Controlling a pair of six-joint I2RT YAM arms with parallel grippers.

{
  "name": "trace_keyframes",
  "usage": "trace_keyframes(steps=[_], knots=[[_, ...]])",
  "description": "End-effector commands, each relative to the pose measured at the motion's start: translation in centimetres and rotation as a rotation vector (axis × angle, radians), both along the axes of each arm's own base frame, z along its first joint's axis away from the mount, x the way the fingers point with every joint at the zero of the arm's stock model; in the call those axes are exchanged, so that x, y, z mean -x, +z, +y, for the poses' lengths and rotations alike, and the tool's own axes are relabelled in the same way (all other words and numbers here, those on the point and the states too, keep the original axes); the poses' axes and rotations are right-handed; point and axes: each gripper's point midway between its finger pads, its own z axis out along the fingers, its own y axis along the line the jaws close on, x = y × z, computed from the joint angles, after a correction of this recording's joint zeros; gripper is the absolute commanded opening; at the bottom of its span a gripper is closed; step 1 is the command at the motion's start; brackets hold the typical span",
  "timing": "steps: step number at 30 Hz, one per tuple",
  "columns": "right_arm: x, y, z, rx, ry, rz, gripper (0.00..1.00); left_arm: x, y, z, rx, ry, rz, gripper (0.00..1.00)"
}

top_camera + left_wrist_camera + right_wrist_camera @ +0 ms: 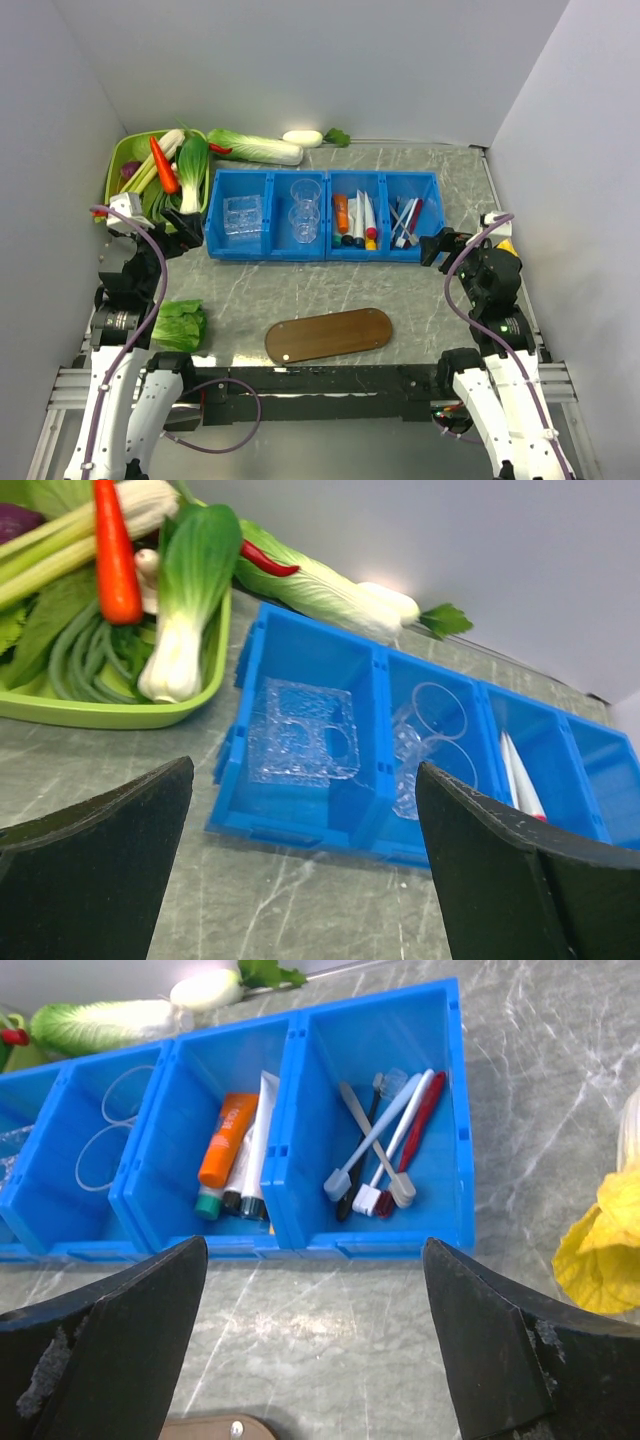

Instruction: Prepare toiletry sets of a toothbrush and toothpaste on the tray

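Observation:
The near cup's opening faces up, so I will move my left gripper to the right in the top view and then down onto the cup's rim nearest the plastic piece.
The brown wooden tray [328,335] lies bare at the table's near middle; its end shows in the right wrist view [210,1428]. Several toothbrushes [385,1155] lie in the rightmost blue bin [408,222]. White toothpaste tubes [256,1145] lie beside an orange tube [225,1140] in the bin to its left; they also show in the top view [360,218]. My left gripper [178,232] is open and empty, left of the bins. My right gripper [442,246] is open and empty, just right of the toothbrush bin's near corner.
A row of blue bins [322,215] also holds a clear plastic piece [300,730] and clear cups [304,208]. A green basket [120,170] of vegetables stands back left. A cabbage [255,146] lies behind the bins. A head of leafy cabbage [180,324] lies near left. A yellow object [605,1235] lies far right.

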Motion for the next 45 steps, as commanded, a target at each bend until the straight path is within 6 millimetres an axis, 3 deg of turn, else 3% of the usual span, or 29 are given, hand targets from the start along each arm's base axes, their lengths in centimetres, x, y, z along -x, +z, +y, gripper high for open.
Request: trace_keyframes(steps=[1, 7, 13, 14, 15, 16, 17, 18, 19, 20, 22, 23, 24, 25, 26, 27, 28, 29, 30, 31, 32, 39, 43, 45], knots=[[0.2, 2.9, -0.1, 0.010, -0.002, -0.043, 0.92, 0.1, 0.6, 1.2, -0.005, 0.069, -0.020, 0.97], [0.2, 2.7, 0.5, 0.035, 0.039, 0.006, 0.80, -0.4, 0.6, 0.3, -0.035, 0.011, -0.033, 0.99], [-0.4, 2.1, 2.4, 0.070, 0.111, 0.064, 0.70, -1.9, 0.5, -3.1, -0.056, -0.116, -0.003, 0.86], [-0.5, 2.0, 2.7, 0.076, 0.121, 0.073, 0.70, -2.9, -0.6, -3.5, -0.074, -0.110, 0.051, 0.86], [-0.6, 1.7, 3.0, 0.087, 0.128, 0.085, 0.70, -2.8, -1.4, -5.5, -0.111, -0.161, 0.088, 0.85], [-0.7, 1.6, 3.6, 0.095, 0.146, 0.095, 0.71, -3.3, -0.7, -5.6, -0.139, -0.128, 0.095, 0.86], [-0.8, 1.4, 3.7, 0.100, 0.150, 0.102, 0.71, -4.0, -2.0, -6.7, -0.176, -0.139, 0.146, 0.86], [-0.8, 1.3, 4.0, 0.105, 0.159, 0.105, 0.71, -3.9, -1.3, -8.8, -0.203, -0.195, 0.143, 0.85], [-0.8, 1.2, 4.4, 0.104, 0.171, 0.111, 0.71, -4.3, -1.4, -9.7, -0.213, -0.211, 0.152, 0.84], [-0.9, 1.2, 4.5, 0.102, 0.173, 0.113, 0.71, -4.9, -2.4, -11.1, -0.224, -0.253, 0.189, 0.83], [-0.8, 1.2, 4.8, 0.102, 0.183, 0.114, 0.70, -5.6, -1.5, -13.5, -0.215, -0.310, 0.172, 0.77], [-0.8, 1.3, 4.8, 0.100, 0.184, 0.115, 0.70, -6.4, -2.7, -14.7, -0.232, -0.331, 0.208, 0.76], [-0.7, 1.3, 4.9, 0.102, 0.186, 0.114, 0.69, -6.7, -1.9, -16.2, -0.232, -0.363, 0.196, 0.75], [-0.7, 1.2, 4.9, 0.103, 0.186, 0.116, 0.69, -7.2, -2.3, -17.0, -0.238, -0.381, 0.217, 0.74], [-0.7, 1.4, 5.0, 0.102, 0.188, 0.111, 0.69, -8.0, -4.3, -18.4, -0.257, -0.410, 0.275, 0.73], [-0.7, 1.3, 4.9, 0.105, 0.185, 0.112, 0.69, -8.5, -3.2, -19.7, -0.259, -0.430, 0.263, 0.73], [-0.6, 1.4, 5.0, 0.102, 0.187, 0.110, 0.69, -8.7, -4.4, -20.2, -0.280, -0.440, 0.313, 0.72], [-0.7, 1.5, 5.0, 0.101, 0.187, 0.107, 0.69, -9.6, -6.8, -21.2, -0.299, -0.453, 0.385, 0.70], [-0.7, 1.6, 4.9, 0.101, 0.186, 0.105, 0.69, -10.3, -6.2, -21.9, -0.284, -0.456, 0.388, 0.69], [-0.6, 1.5, 5.0, 0.101, 0.187, 0.107, 0.69, -10.7, -6.9, -22.3, -0.288, -0.460, 0.410, 0.69], [-0.6, 1.5, 5.0, 0.101, 0.187, 0.107, 0.69, -11.2, -8.9, -22.7, -0.306, -0.460, 0.464, 0.68], [-0.4, 1.4, 5.0, 0.106, 0.193, 0.105, 0.69, -13.5, -10.7, -23.0, -0.350, -0.399, 0.493, 0.66], [-0.4, 1.2, 5.2, 0.102, 0.205, 0.107, 0.69, -14.0, -13.5, -23.2, -0.382, -0.396, 0.558, 0.65], [-0.3, 0.9, 5.4, 0.102, 0.214, 0.115, 0.70, -14.3, -14.0, -23.3, -0.390, -0.390, 0.573, 0.65]])
